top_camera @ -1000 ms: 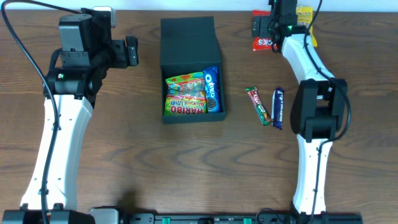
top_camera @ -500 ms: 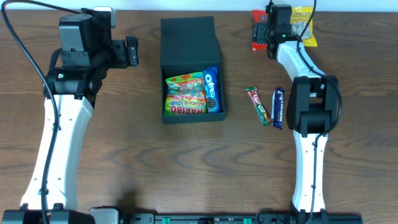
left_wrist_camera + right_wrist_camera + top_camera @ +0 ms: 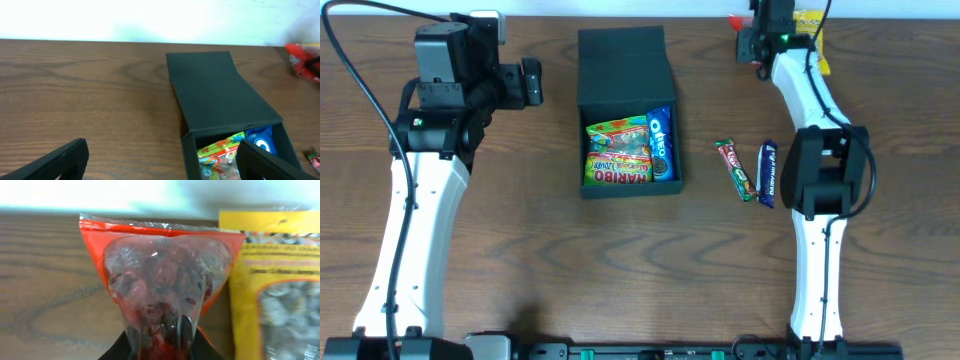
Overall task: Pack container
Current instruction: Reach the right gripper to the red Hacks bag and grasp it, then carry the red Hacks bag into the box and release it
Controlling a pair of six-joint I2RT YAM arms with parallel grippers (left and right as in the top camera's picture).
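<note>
My right gripper rises next, swings back toward the box, lowers the red packet [image 3: 733, 19] onto the Haribo bag [image 3: 617, 165] and then releases it, as the lid lies open.
The container [image 3: 620, 70], a matte black box, lies open with its flap lid [image 3: 215, 90] folded back. A Haribo bag [image 3: 617, 165] and a blue Oreo pack [image 3: 660, 145] lie inside it. At the table's far right corner my right gripper [image 3: 765, 32] is shut on the lower end of a red see-through snack packet [image 3: 160, 275]. Only a red corner of that packet [image 3: 733, 19] shows from overhead. My left gripper [image 3: 525, 85] hangs open left of the box, and its fingers [image 3: 55, 160] hold nothing.
A yellow snack bag [image 3: 275, 280] lies right beside the red packet at the back edge [image 3: 810, 20]. Two loose bars, one red-green [image 3: 735, 168] and one dark blue [image 3: 767, 172], lie on the wood right of the box.
The right gripper closed from wide open onto the red packet, which now sits mostly hidden under the wrist. The left arm has not moved.
</note>
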